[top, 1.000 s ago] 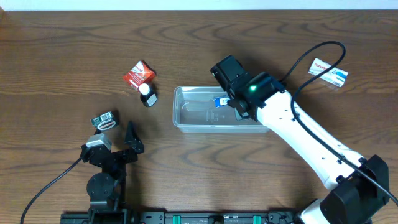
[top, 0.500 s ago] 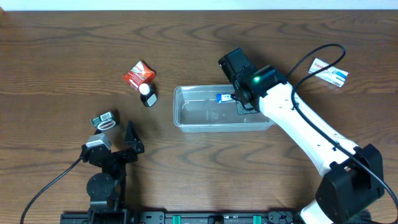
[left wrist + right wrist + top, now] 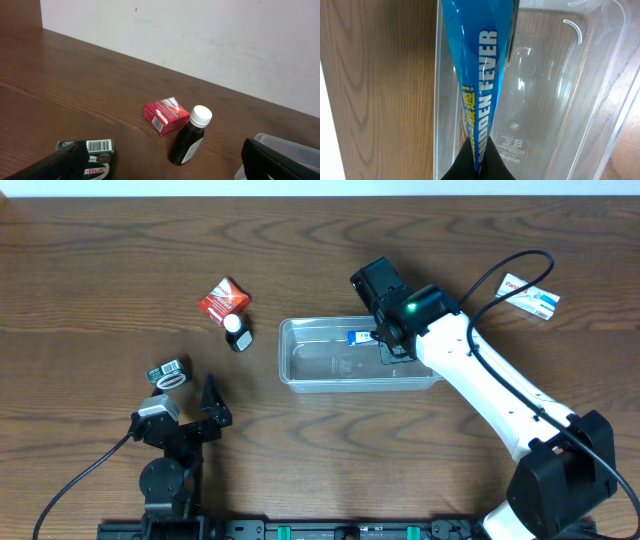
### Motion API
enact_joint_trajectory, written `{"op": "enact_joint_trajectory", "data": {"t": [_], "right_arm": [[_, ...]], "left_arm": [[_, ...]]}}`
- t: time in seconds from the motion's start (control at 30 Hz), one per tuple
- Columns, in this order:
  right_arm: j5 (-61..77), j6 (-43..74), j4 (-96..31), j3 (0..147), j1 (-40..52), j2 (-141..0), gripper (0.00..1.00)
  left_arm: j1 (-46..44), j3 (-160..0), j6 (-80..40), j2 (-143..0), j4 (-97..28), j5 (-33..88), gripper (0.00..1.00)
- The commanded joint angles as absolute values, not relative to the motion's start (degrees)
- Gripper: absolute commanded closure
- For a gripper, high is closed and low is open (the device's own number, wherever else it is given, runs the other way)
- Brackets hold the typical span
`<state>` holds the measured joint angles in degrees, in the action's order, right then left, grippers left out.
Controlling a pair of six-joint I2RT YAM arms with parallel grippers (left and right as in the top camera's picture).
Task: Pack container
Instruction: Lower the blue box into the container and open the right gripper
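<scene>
I will next lower my right gripper slightly into the clear plastic container and release the blue packet, as the container's bottom is directly below the gripper.
The clear plastic container lies at the table's middle; it also shows in the right wrist view and its corner in the left wrist view. My right gripper is over the container's far right part, shut on a blue packet with yellow and white lettering that hangs inside the container. My left gripper is open and empty near the front left, its fingers spread wide.
A red packet and a dark bottle with a white cap lie left of the container. A dark green box sits by the left gripper. A white and blue box lies at the far right beside a cable.
My right gripper moved slightly right and away with the blue packet between one second and half a second ago, then held still. The left arm has not moved.
</scene>
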<state>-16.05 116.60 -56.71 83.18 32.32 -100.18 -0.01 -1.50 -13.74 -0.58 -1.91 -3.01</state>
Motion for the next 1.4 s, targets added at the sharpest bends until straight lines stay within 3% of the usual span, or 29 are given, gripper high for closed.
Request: {"op": "enact_joint_trajectory", "data": {"t": [0.0, 0.57, 0.7, 1.17, 1.37], "right_arm": [[-17.8, 117.5, -56.5, 83.3, 31.7, -100.5, 0.99], [-17.7, 117.5, -54.6, 80.5, 31.5, -102.5, 0.98], [-17.6, 117.5, -54.7, 80.5, 31.5, -102.5, 0.88], [-15.3, 117.1, -54.8, 80.5, 31.5, -102.5, 0.87], [-14.5, 116.5, -54.8, 80.6, 31.5, -102.4, 0.76]], "left_arm": [[0.0, -0.2, -14.0, -0.2, -4.0, -3.7, 0.02], [0.0, -0.2, -14.1, -0.2, -4.0, -3.7, 0.02], [0.0, -0.2, -14.0, -0.2, -4.0, -3.7, 0.02], [0.0, -0.2, -14.1, -0.2, -4.0, -3.7, 0.02], [0.0, -0.2, -14.0, -0.2, -4.0, -3.7, 0.02]]}}
